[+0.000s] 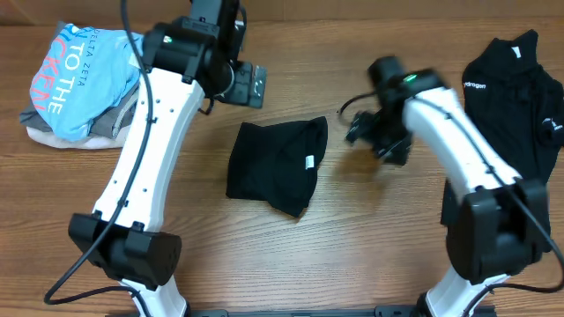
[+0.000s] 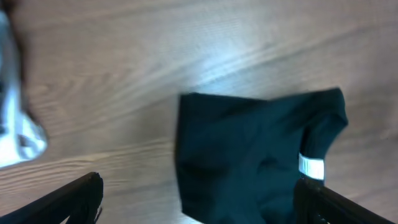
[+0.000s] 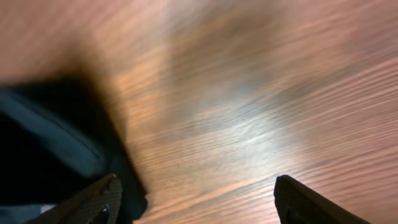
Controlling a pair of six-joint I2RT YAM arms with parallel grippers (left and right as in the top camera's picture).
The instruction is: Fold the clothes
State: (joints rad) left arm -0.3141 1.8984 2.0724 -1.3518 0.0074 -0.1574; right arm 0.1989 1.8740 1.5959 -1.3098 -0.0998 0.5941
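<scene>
My left gripper shifts back and to the right in the overhead view next, then lowers to the black shirt's edge by the white tag (image 1: 313,164) (image 2: 319,169).
A folded black shirt (image 1: 275,167) with a small white neck tag (image 1: 309,162) lies at the middle of the wooden table. It also shows in the left wrist view (image 2: 249,155) and at the left edge of the right wrist view (image 3: 43,143). My left gripper (image 1: 249,84) hovers behind the shirt, open and empty (image 2: 199,199). My right gripper (image 1: 377,134) is just right of the shirt, open and empty (image 3: 196,199). A second black shirt (image 1: 515,97) with small white lettering lies spread at the far right.
A pile with a light-blue lettered tee (image 1: 84,75) on top of grey and beige garments (image 1: 66,132) sits at the back left, a white edge of it showing in the left wrist view (image 2: 18,137). Bare table wood (image 1: 352,238) lies in front.
</scene>
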